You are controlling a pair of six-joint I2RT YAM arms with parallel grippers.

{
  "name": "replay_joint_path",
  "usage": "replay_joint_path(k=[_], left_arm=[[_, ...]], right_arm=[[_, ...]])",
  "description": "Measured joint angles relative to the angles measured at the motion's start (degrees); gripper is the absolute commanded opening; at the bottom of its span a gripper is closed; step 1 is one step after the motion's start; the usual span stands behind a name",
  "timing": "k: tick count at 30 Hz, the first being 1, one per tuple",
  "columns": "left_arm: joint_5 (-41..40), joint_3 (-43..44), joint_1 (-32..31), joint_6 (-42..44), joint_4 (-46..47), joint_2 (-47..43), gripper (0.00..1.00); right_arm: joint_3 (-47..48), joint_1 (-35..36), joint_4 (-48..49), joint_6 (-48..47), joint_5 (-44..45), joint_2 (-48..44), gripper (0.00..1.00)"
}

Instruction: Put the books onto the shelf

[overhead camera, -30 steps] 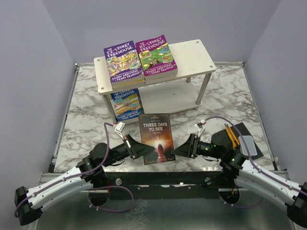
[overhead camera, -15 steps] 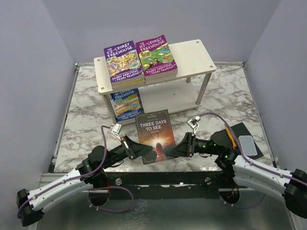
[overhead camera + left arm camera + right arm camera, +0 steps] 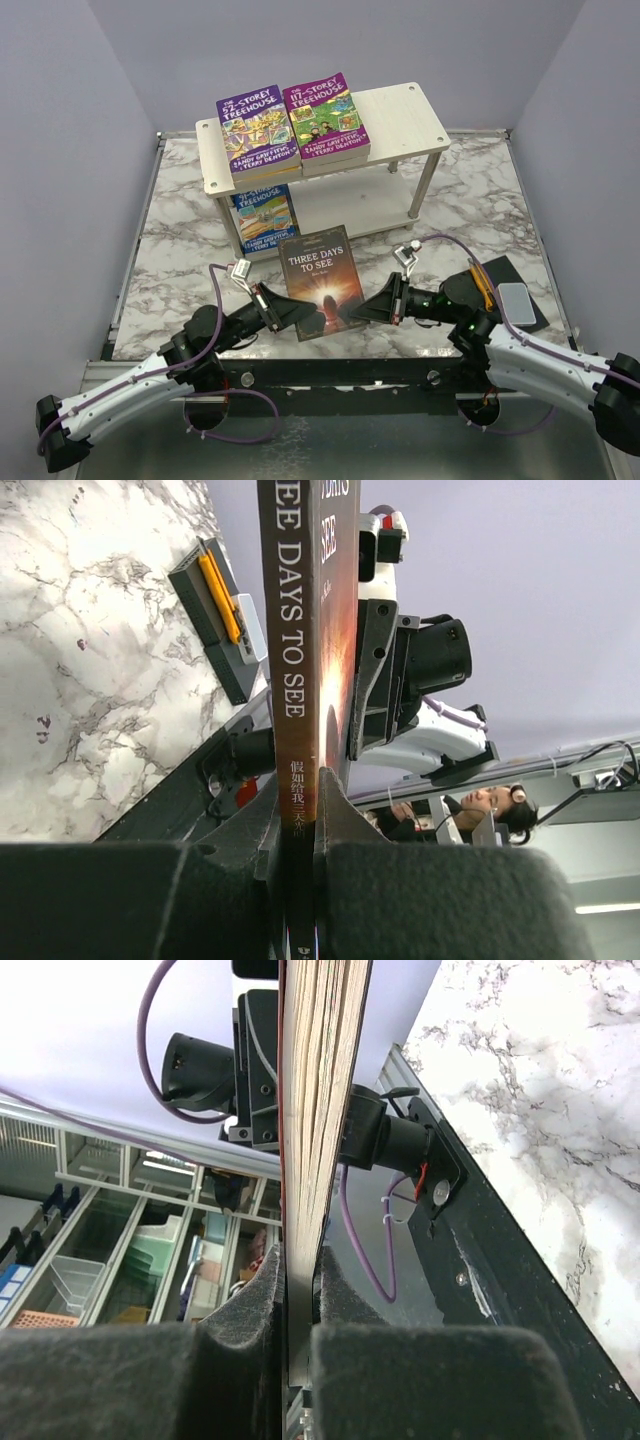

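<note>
The dark brown book should go outward next with my right gripper, and I will let go of it on the shelf's lower level beside the blue book, because that spot is outward of the gripper.
A dark brown book titled "Three Days to See" (image 3: pixel 322 281) is lifted off the marble table between both arms. My left gripper (image 3: pixel 304 313) is shut on its spine edge (image 3: pixel 295 680), and my right gripper (image 3: pixel 362 310) is shut on its page edge (image 3: pixel 312 1110). On the top board of the pale wood shelf (image 3: pixel 410 115) lie two purple Treehouse books (image 3: pixel 258 132) (image 3: pixel 325 117). A blue Treehouse book (image 3: pixel 263 216) lies on the lower tier.
A black block with an orange strip and a grey pad (image 3: pixel 503 296) lies on the table at the right, also in the left wrist view (image 3: pixel 220 610). The marble table (image 3: pixel 180 250) is walled by grey panels.
My right gripper moved in to the book's right edge and closed on it. The book stayed at about the same height and its top tilted slightly left.
</note>
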Motion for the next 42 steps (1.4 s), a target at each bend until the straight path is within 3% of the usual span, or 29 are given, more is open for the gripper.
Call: replay_joint_path(k=[2,3,7,10,12,16,28,35,42], left_arm=[[-0.13,0.00,0.00,0.11,-0.44,-0.07,0.05],[-0.20,0.00,0.00,0.13,-0.63,-0.09,0.10],[-0.37,0.00,-0.02,0.68,-2.36,-0.09,0.46],[-1.64,0.68,0.00,2.08,-6.38,-0.09,0.64],[-2.62,2.01,0.02,3.17,-9.92,-0.09,0.82],[-5.18,6.71,0.02,5.60,-17.20,0.20,0.98],[-14.71,27.39,0.02,19.39,-39.17,5.31,0.99],[-17.73,37.77,0.02,28.74,-46.69,5.62,0.99],[-18.36,40.50,0.02,34.64,-48.74,4.50,0.99]], right_arm=[[0.00,0.00,-0.24,0.02,0.48,0.13,0.00],[0.02,0.00,-0.68,-0.07,0.79,0.00,0.01],[1.42,0.46,-6.51,-1.68,2.80,-1.90,0.01],[5.40,0.63,-15.52,-4.17,6.01,-4.57,0.01],[8.48,0.63,-21.16,-6.08,9.18,-6.05,0.01],[14.01,0.52,-32.35,-10.14,15.37,-6.73,0.01],[24.96,0.50,-47.43,-21.44,26.10,3.82,0.01],[29.99,-0.57,-46.80,-26.27,27.15,13.64,0.01],[30.14,-6.82,-41.79,-27.76,22.51,21.05,0.01]])
